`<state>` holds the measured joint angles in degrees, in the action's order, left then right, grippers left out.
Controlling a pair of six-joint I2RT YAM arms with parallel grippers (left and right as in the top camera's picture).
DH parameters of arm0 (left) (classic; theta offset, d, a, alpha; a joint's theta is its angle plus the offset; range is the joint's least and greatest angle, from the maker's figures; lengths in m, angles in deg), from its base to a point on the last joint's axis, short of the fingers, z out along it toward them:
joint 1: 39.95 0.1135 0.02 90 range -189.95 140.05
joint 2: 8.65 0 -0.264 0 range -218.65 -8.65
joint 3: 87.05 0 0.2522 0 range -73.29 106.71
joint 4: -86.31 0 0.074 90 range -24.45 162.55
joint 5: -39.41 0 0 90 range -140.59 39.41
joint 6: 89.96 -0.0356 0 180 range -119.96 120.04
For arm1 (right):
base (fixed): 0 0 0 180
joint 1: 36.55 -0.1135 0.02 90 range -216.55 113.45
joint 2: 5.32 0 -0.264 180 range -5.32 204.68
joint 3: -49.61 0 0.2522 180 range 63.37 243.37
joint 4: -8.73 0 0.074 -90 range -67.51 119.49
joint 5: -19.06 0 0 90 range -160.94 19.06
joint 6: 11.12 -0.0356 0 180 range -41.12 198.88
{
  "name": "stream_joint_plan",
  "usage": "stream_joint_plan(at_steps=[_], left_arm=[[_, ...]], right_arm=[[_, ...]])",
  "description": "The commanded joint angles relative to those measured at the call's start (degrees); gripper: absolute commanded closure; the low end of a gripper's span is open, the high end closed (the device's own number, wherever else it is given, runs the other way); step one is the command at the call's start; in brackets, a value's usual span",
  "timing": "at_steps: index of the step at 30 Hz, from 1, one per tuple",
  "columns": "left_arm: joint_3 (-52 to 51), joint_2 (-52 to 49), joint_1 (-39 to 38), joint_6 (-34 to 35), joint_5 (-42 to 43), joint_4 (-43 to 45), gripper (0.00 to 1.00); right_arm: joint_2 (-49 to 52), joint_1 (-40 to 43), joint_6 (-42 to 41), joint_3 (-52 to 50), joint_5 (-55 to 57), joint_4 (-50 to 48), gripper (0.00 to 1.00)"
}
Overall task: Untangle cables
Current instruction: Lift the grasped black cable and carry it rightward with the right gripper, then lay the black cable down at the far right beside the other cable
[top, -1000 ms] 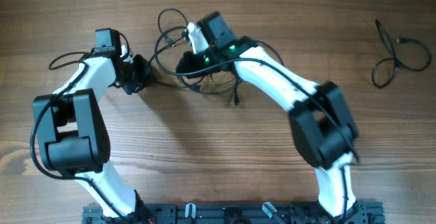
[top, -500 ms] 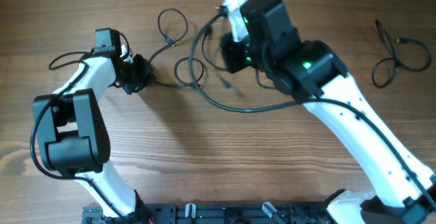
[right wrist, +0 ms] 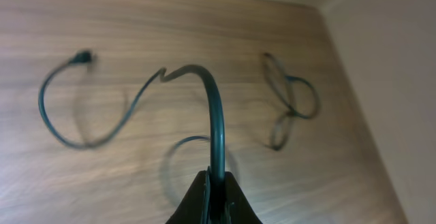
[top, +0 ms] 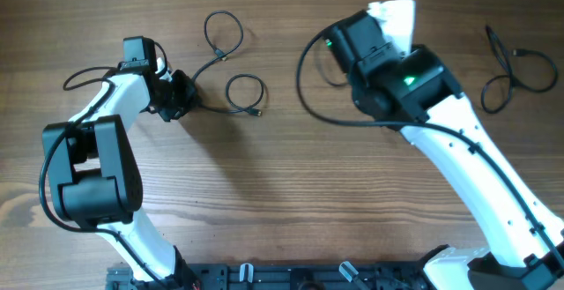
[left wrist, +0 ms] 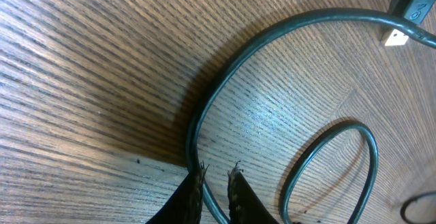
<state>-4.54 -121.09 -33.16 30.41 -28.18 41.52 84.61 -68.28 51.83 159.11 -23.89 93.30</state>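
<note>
The cable in my right gripper will go to the right in the overhead view, over bare wood (top: 469, 64) (right wrist: 297, 154) beside the separate cable. My right gripper will let go of it there, away from my left gripper's loops.
Thin black cables lie in two loops (top: 223, 31) (top: 245, 92) right of my left gripper (top: 183, 96). In the left wrist view the left gripper (left wrist: 214, 178) is just above a cable (left wrist: 272, 39) that arcs away to a plug (left wrist: 407, 6); a smaller loop (left wrist: 334, 163) lies beside it. My right gripper (right wrist: 216, 180) is raised and shut on another cable (right wrist: 215, 108), which hangs in a wide curve (top: 304, 92) down to the table. From overhead the right fingers are hidden under the right wrist (top: 374, 48).
A separate black cable (top: 514, 70) lies in loops at the far right of the wooden table (top: 282, 193), also seen as a blurred cable (right wrist: 293, 101) in the right wrist view. The table's edge (right wrist: 327, 20) runs near it.
My right arm has risen and swung right, drawing one cable out of the bundle. Two loose loops are left beside the left gripper, which has stayed put.
</note>
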Motion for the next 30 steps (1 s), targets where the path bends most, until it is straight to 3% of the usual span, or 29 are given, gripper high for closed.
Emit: stream_joint_plan(at_steps=[1, 6, 14, 17, 18, 25, 26, 30], left_arm=[[0.6, 0.2, -0.2, 0.1, 0.3, 0.2, 0.84], [0.6, 0.2, -0.2, 0.1, 0.3, 0.2, 0.83], [0.6, 0.2, -0.2, 0.1, 0.3, 0.4, 0.83], [0.6, 0.2, -0.2, 0.1, 0.3, 0.4, 0.83], [0.6, 0.2, -0.2, 0.1, 0.3, 0.4, 0.83], [0.6, 0.2, -0.2, 0.1, 0.3, 0.4, 0.83], [0.6, 0.2, -0.2, 0.1, 0.3, 0.4, 0.83], [0.6, 0.2, -0.2, 0.1, 0.3, 0.5, 0.83]], right_arm=[[-0.4, 4.8, -5.8, 0.2, 5.7, 1.2, 0.96], [-0.3, 12.4, -7.0, 0.2, 4.0, 1.3, 0.96], [-0.1, 23.9, -6.4, 0.2, -7.8, 1.7, 0.96], [0.0, 27.1, -5.9, 0.2, -13.5, 0.5, 0.67], [0.2, 27.7, -5.5, 0.2, -14.9, 0.4, 0.65], [2.3, 29.9, -1.2, 0.2, -15.4, -1.2, 0.76], [2.8, 30.2, -1.2, 0.2, -15.5, -1.7, 0.73], [5.9, 30.7, -1.2, 0.2, -16.9, -2.9, 0.36]])
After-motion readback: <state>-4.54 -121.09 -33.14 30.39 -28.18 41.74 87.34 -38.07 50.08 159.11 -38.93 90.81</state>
